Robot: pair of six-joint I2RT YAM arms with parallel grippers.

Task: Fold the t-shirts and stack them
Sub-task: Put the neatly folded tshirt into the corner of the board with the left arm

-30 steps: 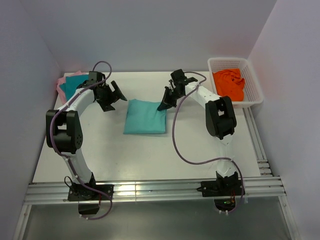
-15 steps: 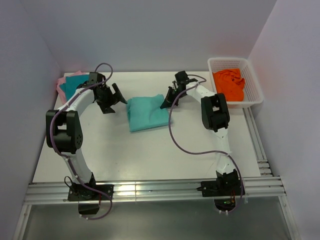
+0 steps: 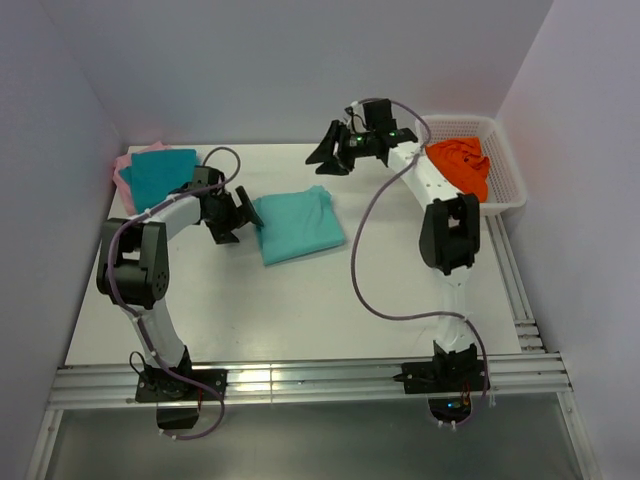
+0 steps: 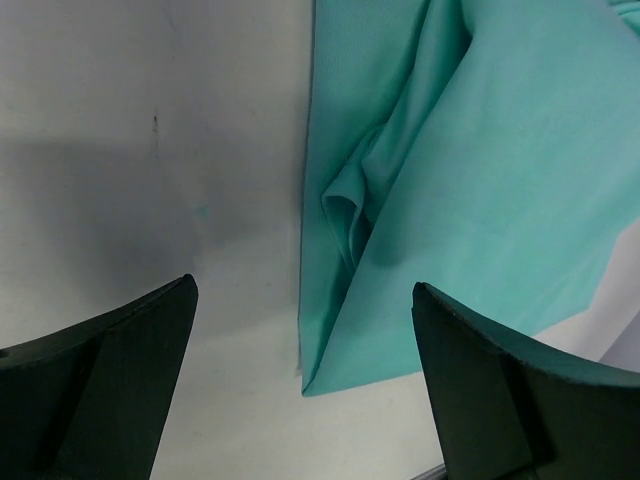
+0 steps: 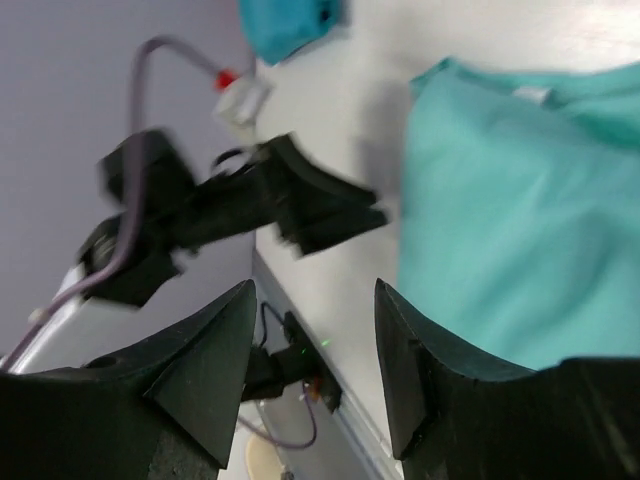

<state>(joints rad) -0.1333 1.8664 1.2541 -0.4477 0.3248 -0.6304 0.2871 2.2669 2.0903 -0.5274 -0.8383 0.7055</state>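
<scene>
The left gripper lowers toward the right in the top view next and closes on the mint shirt's bunched side edge, because the shirt lies crooked.
A folded mint-green t-shirt [image 3: 298, 226] lies mid-table, slightly askew. My left gripper [image 3: 244, 218] sits open at its left edge. In the left wrist view the shirt's [image 4: 480, 170] near corner lies between the spread fingers of that gripper [image 4: 305, 295], with nothing pinched. My right gripper [image 3: 329, 157] hangs open above the table's back edge, well clear of the cloth. In the right wrist view that gripper [image 5: 312, 300] is empty and the mint shirt [image 5: 520, 230] lies below. A darker teal t-shirt [image 3: 160, 173] rests on a pink one [image 3: 122, 168] at the back left.
A white basket [image 3: 508, 172] at the back right holds a crumpled orange cloth [image 3: 460, 166]. Walls close in on the left, back and right. A metal rail [image 3: 300, 380] runs along the table's near edge.
My right gripper opened, let go of the mint shirt's right edge and rose toward the back. The left gripper moved right to the shirt's left edge. The shirt turned slightly.
</scene>
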